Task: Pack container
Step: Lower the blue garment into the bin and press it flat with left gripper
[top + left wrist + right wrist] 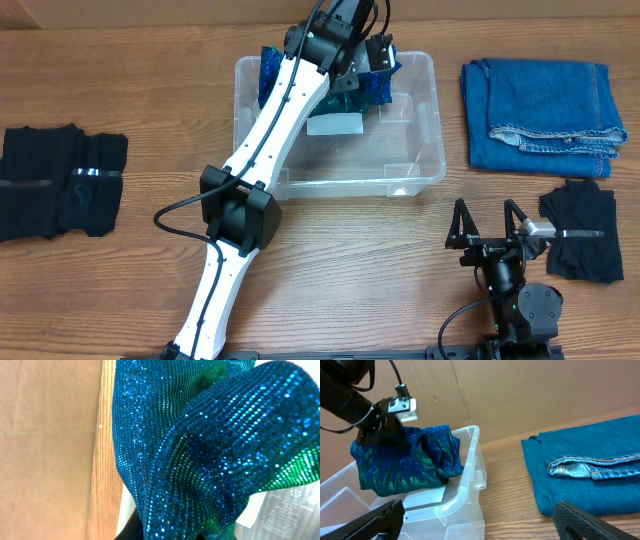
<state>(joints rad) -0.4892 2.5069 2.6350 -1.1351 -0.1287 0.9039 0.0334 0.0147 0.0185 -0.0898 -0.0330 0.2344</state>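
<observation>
My left gripper brings the hanging cloth down and back to the container's open bottom next and releases the cloth's far edge.
The clear plastic container (425,165) stands at the table's middle back, a white label (335,124) on its bottom. My left gripper (362,62) is over its far side, shut on a sparkly blue-green cloth (375,85) that hangs into the bin; the cloth fills the left wrist view (210,460) and also shows in the right wrist view (405,462). My right gripper (487,222) is open and empty near the front edge, right of the container (465,490). Its fingers (480,522) frame the bin's corner.
Folded blue jeans (540,115) lie right of the container, also in the right wrist view (590,475). A black garment (585,232) lies at the front right. Another black garment (60,180) lies at the far left. A cardboard wall (520,390) stands behind the table.
</observation>
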